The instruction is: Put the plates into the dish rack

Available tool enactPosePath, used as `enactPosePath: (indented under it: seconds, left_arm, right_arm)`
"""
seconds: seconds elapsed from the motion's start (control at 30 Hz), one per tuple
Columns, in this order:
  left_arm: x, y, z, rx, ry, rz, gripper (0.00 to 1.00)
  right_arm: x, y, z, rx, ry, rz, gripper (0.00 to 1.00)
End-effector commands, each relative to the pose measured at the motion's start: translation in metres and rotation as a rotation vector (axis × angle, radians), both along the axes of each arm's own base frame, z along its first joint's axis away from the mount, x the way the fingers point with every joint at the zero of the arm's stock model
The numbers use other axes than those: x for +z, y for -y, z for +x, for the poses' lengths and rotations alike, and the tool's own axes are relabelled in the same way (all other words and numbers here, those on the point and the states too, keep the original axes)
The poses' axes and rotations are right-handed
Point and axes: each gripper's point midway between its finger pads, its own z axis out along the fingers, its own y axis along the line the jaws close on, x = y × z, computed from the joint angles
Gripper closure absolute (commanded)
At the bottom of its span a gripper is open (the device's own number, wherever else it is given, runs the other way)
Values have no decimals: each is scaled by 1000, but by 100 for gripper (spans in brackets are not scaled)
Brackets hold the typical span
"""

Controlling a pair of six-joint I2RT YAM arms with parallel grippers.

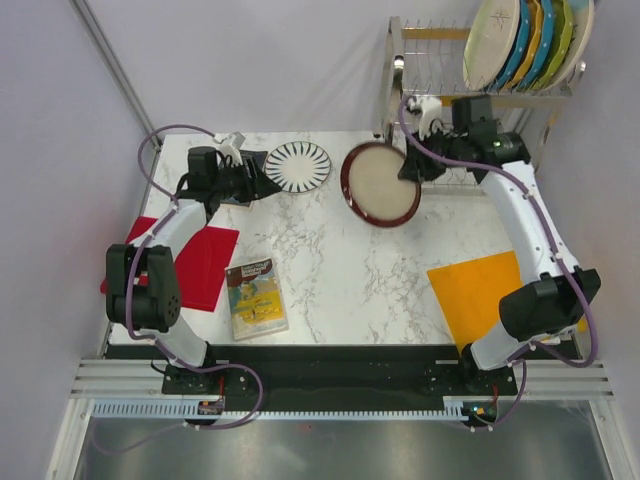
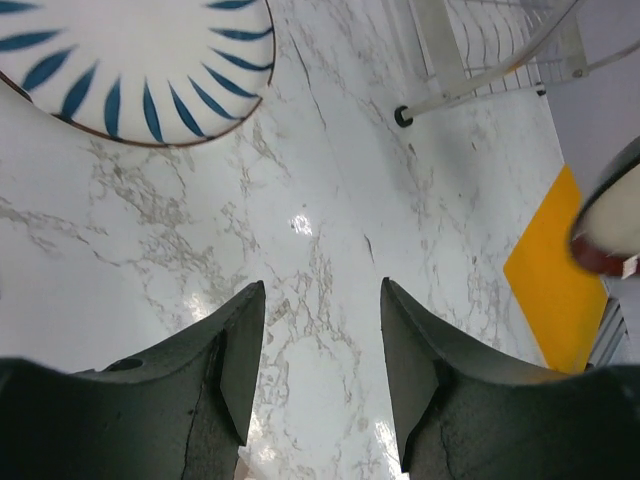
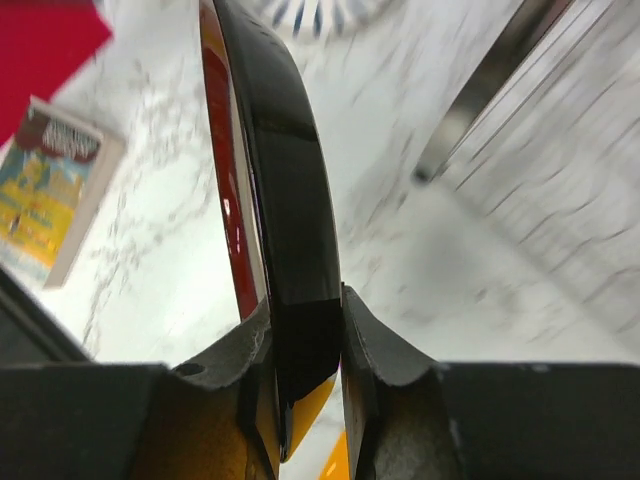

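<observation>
Next, the right gripper rises outward, turns the plate upright into the upper shelf's gap by the cream plate and releases it, since the wires there stand empty.
My right gripper [image 1: 408,170] [image 3: 305,345] is shut on the rim of the maroon-rimmed beige plate [image 1: 380,184] [image 3: 270,180], which hangs tilted above the table just left of the dish rack [image 1: 420,60]. Several plates [image 1: 525,42] stand upright in the rack's upper shelf. The white plate with dark radial stripes [image 1: 297,166] [image 2: 130,65] lies flat on the marble. My left gripper [image 1: 262,180] [image 2: 322,330] is open just left of that plate, with only bare marble between its fingers. The maroon plate's edge [image 2: 610,225] shows at the right of the left wrist view.
A red board [image 1: 195,262] lies at the left, an orange board [image 1: 480,295] [image 2: 560,270] at the right front. A small picture book [image 1: 255,297] [image 3: 50,190] lies near the front left. The rack's leg [image 2: 403,117] stands on the marble.
</observation>
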Motion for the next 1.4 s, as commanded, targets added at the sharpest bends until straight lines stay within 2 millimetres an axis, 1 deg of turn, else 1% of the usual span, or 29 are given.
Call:
enactPosePath:
  seconds: [0.0, 0.03, 0.1, 0.13, 0.17, 0.2, 0.23, 0.27, 0.3, 0.33, 0.37, 0.4, 0.43, 0.47, 0.5, 0.53, 0.57, 0.6, 0.63, 0.67, 0.73, 0.77, 0.8, 0.83, 0.87, 1.0, 1.17, 1.3, 1.37]
  left_arm:
    - [-14, 19, -17, -78, -22, -11, 43]
    - [-17, 19, -16, -67, -42, -19, 43]
    - [-26, 18, -12, -39, -82, -31, 43]
    - [-26, 19, -11, -39, -84, -30, 44]
    - [-28, 16, -7, -27, -78, -14, 44]
    - [-27, 17, -5, -28, -59, 2, 44]
    - [-21, 18, -2, -36, -29, 19, 44]
    - [-18, 18, -2, -58, 4, 48, 44]
    - [-18, 18, -3, -60, -6, 55, 44]
    - [-11, 18, 0, -60, 5, 55, 44]
    - [-8, 20, -2, -82, 16, 52, 44]
    - [-5, 21, -1, -90, 31, 50, 44]
    - [-4, 22, -2, -94, 36, 47, 44]
    - [-5, 24, -4, -114, 44, 42, 44]
    - [-3, 26, -3, -128, 67, 39, 44]
    - [-10, 26, -4, -134, 73, 42, 44]
    - [-13, 25, -2, -119, 67, 43, 44]
    - [-15, 25, -1, -107, 56, 38, 44]
    - [-17, 26, -1, -106, 49, 28, 44]
    - [-16, 28, -2, -108, 35, 3, 44]
    - [-15, 32, -3, -110, 41, -14, 44]
    - [-15, 33, -3, -102, 36, -26, 44]
    - [-16, 34, -1, -94, 32, -30, 44]
    - [-14, 35, 0, -85, 30, -36, 44]
    - [-14, 36, 4, -71, 21, -53, 44]
    - [-7, 41, 9, -67, 15, -84, 44]
    - [1, 47, 10, -86, -1, -124, 45]
    - [3, 49, 12, -84, -15, -144, 45]
    - [1, 50, 13, -86, -26, -149, 45]
  right_arm:
    - [178, 1, 9, 17, 500, 58, 100]
    - [220, 1, 3, 7, 596, 90, 100]
    - [252, -1, 0, 19, 677, 122, 100]
    - [279, -1, -7, 16, 751, 145, 100]
    - [304, 1, -9, -6, 830, 183, 100]
    - [320, 7, -8, -58, 886, 191, 100]
    - [316, 12, 3, -103, 895, 194, 100]
    - [361, 20, -10, -158, 1065, 265, 100]
    - [372, 38, -2, -285, 1127, 280, 100]
    - [352, 44, 17, -354, 1115, 296, 100]
    - [388, 56, 8, -422, 1266, 370, 100]
    - [390, 70, 17, -526, 1278, 385, 100]
    - [405, 80, 16, -600, 1308, 409, 100]
    - [402, 86, 33, -661, 1305, 405, 100]
    - [408, 92, 35, -713, 1317, 432, 100]
    - [415, 105, 35, -813, 1339, 449, 100]
    - [416, 108, 44, -841, 1371, 414, 100]
    - [419, 113, 47, -865, 1394, 368, 100]
    - [436, 120, 38, -895, 1438, 369, 100]
    - [433, 125, 48, -943, 1440, 348, 100]
    - [444, 134, 43, -974, 1500, 282, 100]
    - [439, 135, 53, -990, 1490, 250, 100]
    - [439, 137, 54, -999, 1492, 222, 100]
    - [445, 142, 50, -1012, 1499, 213, 100]
    - [439, 142, 57, -1003, 1481, 193, 100]
    - [427, 147, 68, -997, 1457, 115, 100]
    - [403, 156, 83, -1012, 1381, -7, 100]
    - [384, 162, 94, -1035, 1324, -60, 100]
    - [376, 163, 100, -1040, 1297, -81, 100]
